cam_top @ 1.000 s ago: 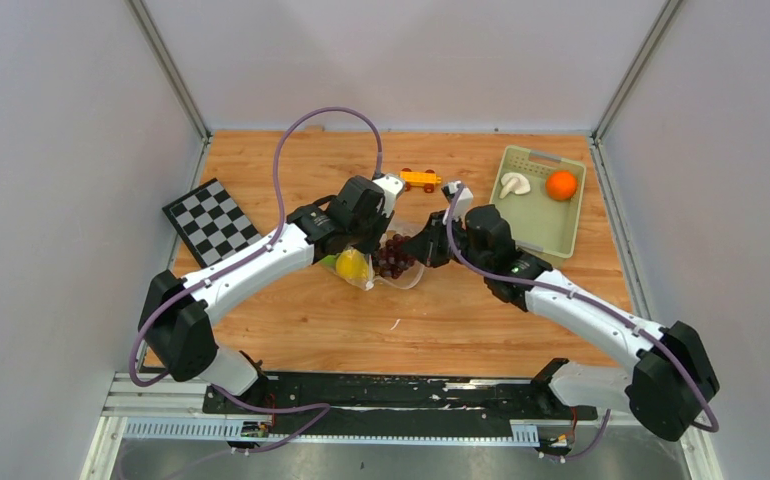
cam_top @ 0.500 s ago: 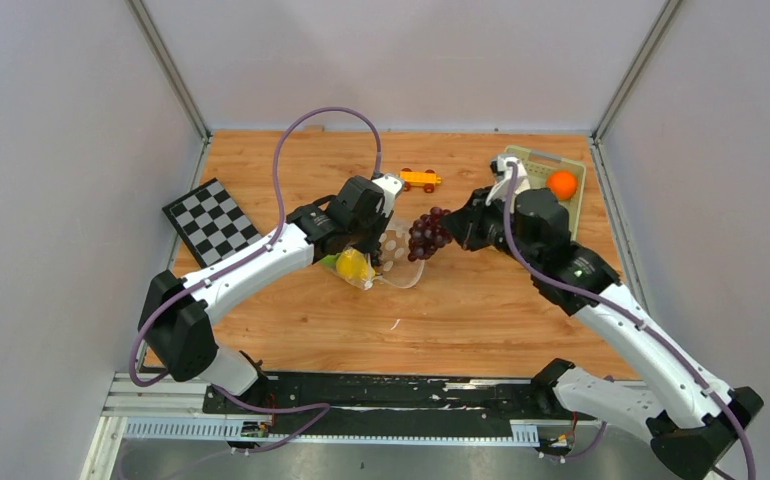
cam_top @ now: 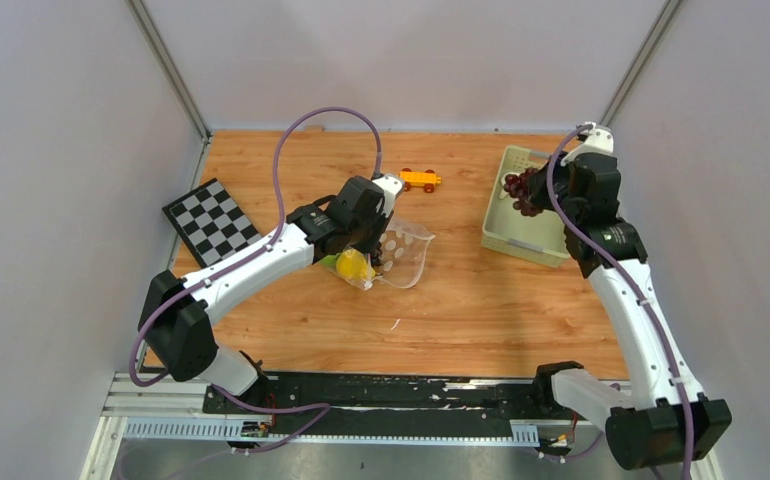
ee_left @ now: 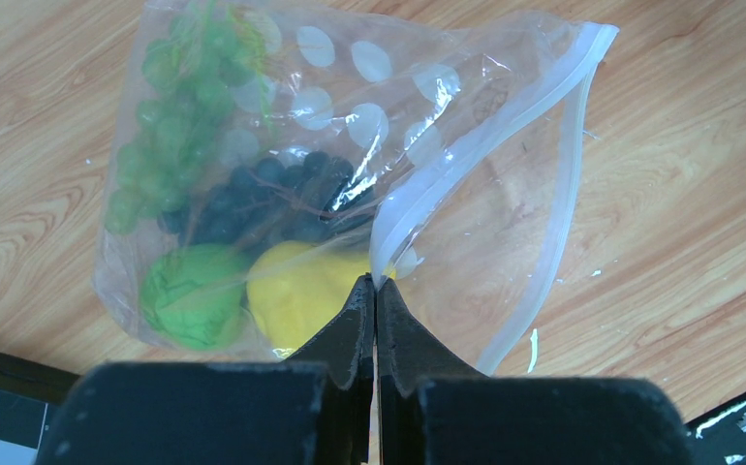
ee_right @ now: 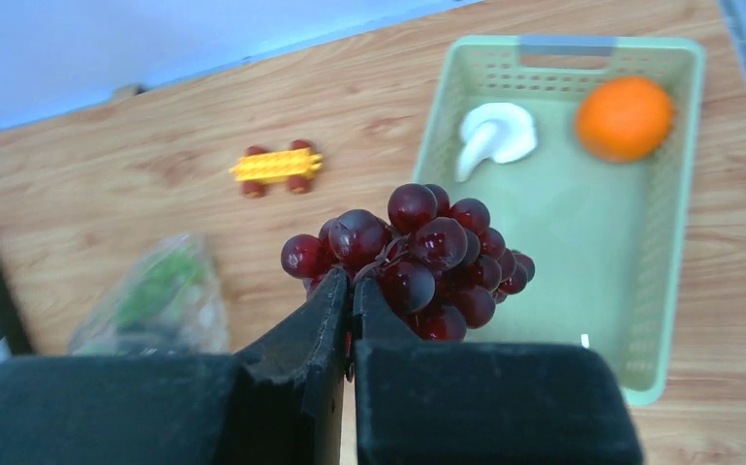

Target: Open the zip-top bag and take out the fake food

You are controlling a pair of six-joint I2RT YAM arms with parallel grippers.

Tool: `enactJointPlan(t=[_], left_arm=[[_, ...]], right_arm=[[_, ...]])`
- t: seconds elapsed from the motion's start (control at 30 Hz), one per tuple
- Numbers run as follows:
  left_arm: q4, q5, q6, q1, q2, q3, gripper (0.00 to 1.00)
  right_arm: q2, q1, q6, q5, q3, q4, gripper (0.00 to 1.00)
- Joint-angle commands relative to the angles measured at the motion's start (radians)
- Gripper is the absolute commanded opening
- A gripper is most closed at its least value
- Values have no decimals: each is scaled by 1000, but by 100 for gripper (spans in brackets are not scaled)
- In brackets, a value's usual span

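Note:
My right gripper first lowers outward into the tray (ee_right: pixel 660 242) next, to get the dark red grape bunch beside the white mushroom, where the tray's bottom lies bare.
The clear dotted zip-top bag (cam_top: pixel 401 255) lies open mid-table; it also shows in the left wrist view (ee_left: pixel 369 126). My left gripper (ee_left: pixel 376 283) is shut on its white zip strip. Inside are a yellow lemon (ee_left: pixel 301 291), a green round piece (ee_left: pixel 195 305), green grapes (ee_left: pixel 175 145) and a dark grape bunch (ee_left: pixel 272 199). My right gripper (ee_right: pixel 353 276) is shut on the stem of a dark red grape bunch (ee_right: pixel 427 257), held over the left part of the green tray (ee_right: pixel 660 242). A white mushroom (ee_right: pixel 493 136) and an orange ball (ee_right: pixel 624 116) lie in the tray.
An orange-yellow toy car (cam_top: pixel 419 179) stands at the back centre. A checkerboard (cam_top: pixel 208 219) lies at the left. The tray (cam_top: pixel 521 243) sits at the back right near the wall.
My right gripper has pulled the dark red grape bunch out of the bag and carried it right and back to above the tray. The left gripper has kept hold of the bag.

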Motion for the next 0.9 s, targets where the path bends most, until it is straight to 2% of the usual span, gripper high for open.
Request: enactJointPlan(t=[0.0, 0.17, 0.4, 0.53, 0.77, 0.87], left_arm=[[11, 16, 2, 7, -27, 17, 0], [12, 21, 2, 7, -26, 17, 0], [12, 29, 2, 7, -28, 18, 0], [12, 27, 2, 6, -31, 18, 0], [12, 30, 2, 6, -33, 16, 0], [12, 34, 2, 7, -31, 16, 0]], right_arm=[[69, -69, -32, 122, -31, 191, 0], [174, -128, -66, 244, -93, 376, 0], [350, -194, -114, 298, -94, 593, 0], [459, -200, -144, 255, -49, 646, 0], [663, -200, -142, 107, 95, 566, 18], [685, -199, -122, 67, 123, 546, 33]])
